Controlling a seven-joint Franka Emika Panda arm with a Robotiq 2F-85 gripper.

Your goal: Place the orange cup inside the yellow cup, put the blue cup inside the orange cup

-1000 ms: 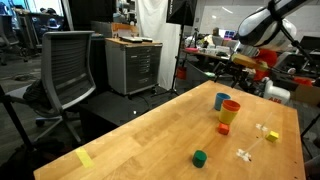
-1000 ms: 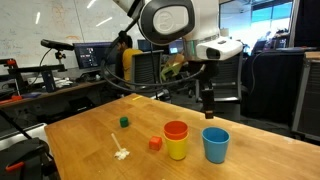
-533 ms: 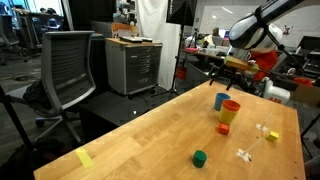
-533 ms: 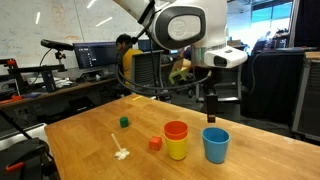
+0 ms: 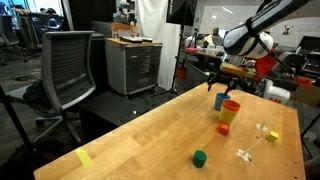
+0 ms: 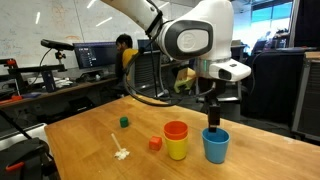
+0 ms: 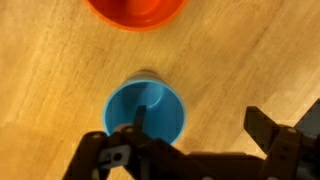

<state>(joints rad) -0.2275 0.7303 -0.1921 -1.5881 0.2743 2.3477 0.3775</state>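
Observation:
The robot's gripper will next close its open fingers on a side of the blue cup's rim (image 7: 185, 111), which is between them, with one finger over the cup and one over wood.
The blue cup (image 6: 215, 146) (image 5: 219, 100) stands upright on the wooden table, next to the orange cup (image 6: 176, 130) (image 5: 231, 107). That orange cup sits nested in the yellow cup (image 6: 177, 150), whose lower part shows below it. My gripper (image 6: 213, 120) (image 5: 219, 88) hangs open just above the blue cup's rim. In the wrist view the blue cup (image 7: 147, 110) lies under the left finger, while the other finger is over bare wood to the right of it; the gripper (image 7: 200, 128) holds nothing. The orange cup's rim (image 7: 137, 9) shows at the top edge.
A small red-orange block (image 6: 155, 143) and a green block (image 6: 124, 122) (image 5: 199, 157) lie on the table (image 6: 80, 140). White bits (image 6: 121, 153) (image 5: 244, 154) and a tiny yellow piece (image 5: 272, 136) lie nearby. An office chair (image 5: 70, 65) stands off the table's edge.
My gripper has come down and across to a spot right over the blue cup, still open. The cups and blocks have not moved.

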